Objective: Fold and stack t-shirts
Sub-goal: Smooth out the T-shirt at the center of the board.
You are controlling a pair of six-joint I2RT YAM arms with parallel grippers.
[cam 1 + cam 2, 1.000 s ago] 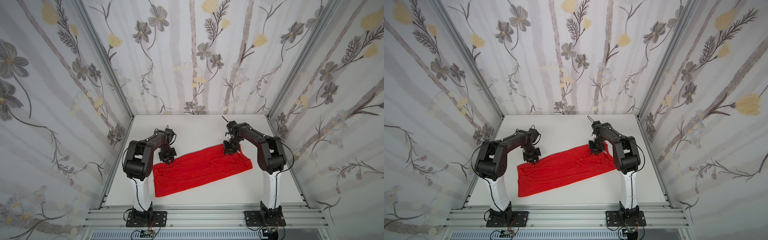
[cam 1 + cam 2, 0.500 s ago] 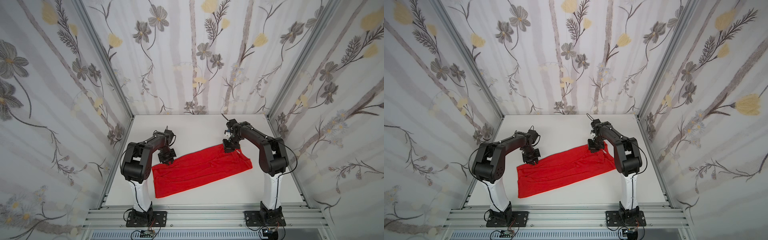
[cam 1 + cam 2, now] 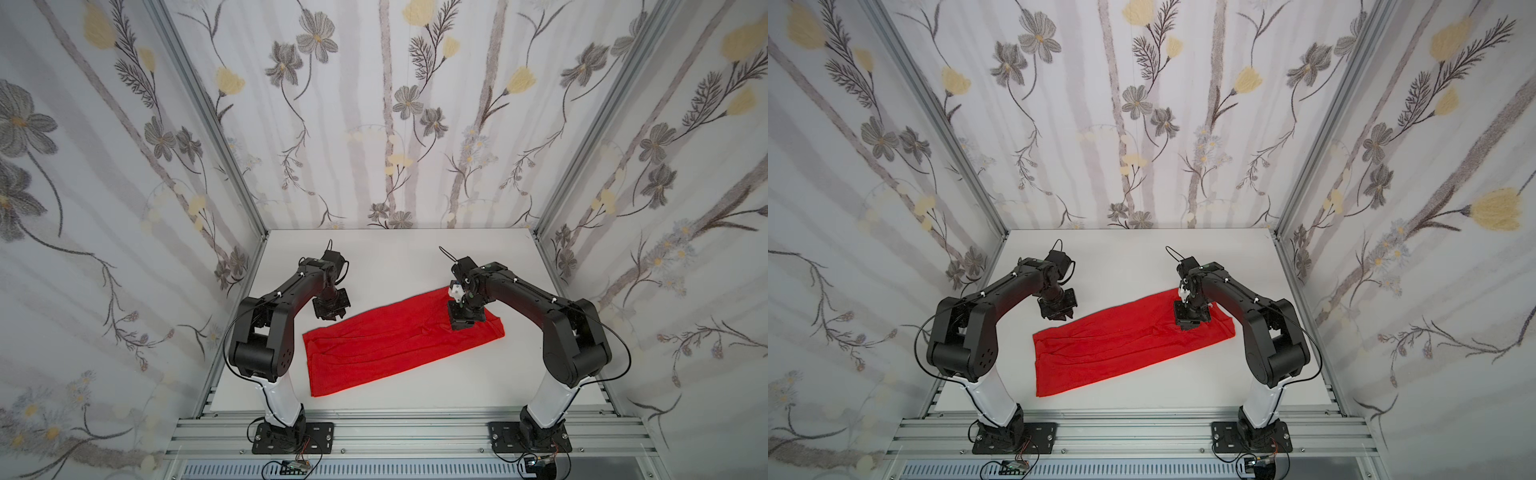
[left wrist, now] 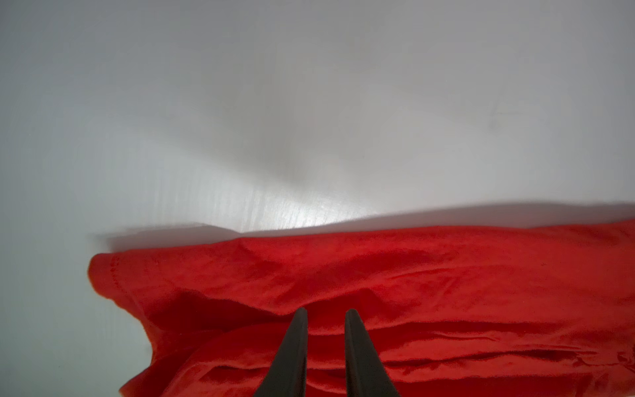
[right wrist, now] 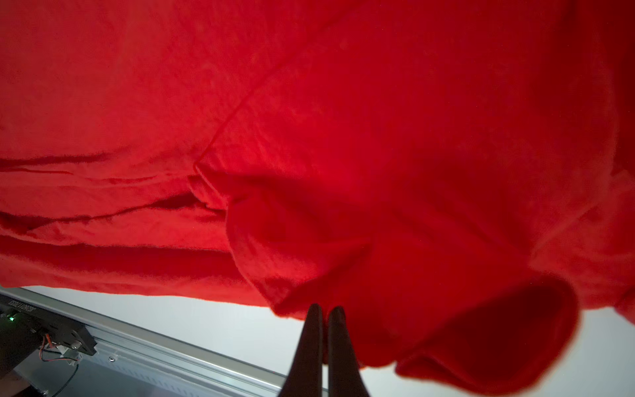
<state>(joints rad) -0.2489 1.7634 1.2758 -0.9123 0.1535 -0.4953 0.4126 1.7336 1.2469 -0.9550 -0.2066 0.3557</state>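
My right gripper draws back toward the folded t-shirt's near long edge [image 3: 457,350] [image 5: 254,301] next and releases the hem there, because the lifted cloth is already turned over the folded t-shirt.
The red t-shirt [image 3: 399,345] lies on the white table [image 3: 395,257] as a long folded strip, running slantwise from near left to far right in both top views. My left gripper [image 3: 332,313] sits at the strip's far left corner. In the left wrist view its fingers [image 4: 326,311] stand a narrow gap apart with the t-shirt [image 4: 412,275] below them. My right gripper [image 3: 461,324] is over the far right end. Seen from the right wrist, the right gripper [image 5: 325,307] is shut on the hem, and the t-shirt [image 5: 309,137] hangs lifted off the table there.
Floral curtain walls [image 3: 374,124] close in the table on three sides. An aluminium rail [image 3: 395,428] with both arm bases runs along the front edge. Bare white table shows behind the t-shirt and in front of it.
The right gripper has closed on the t-shirt's far right end and shifted a little toward the front. The left gripper has hardly moved.
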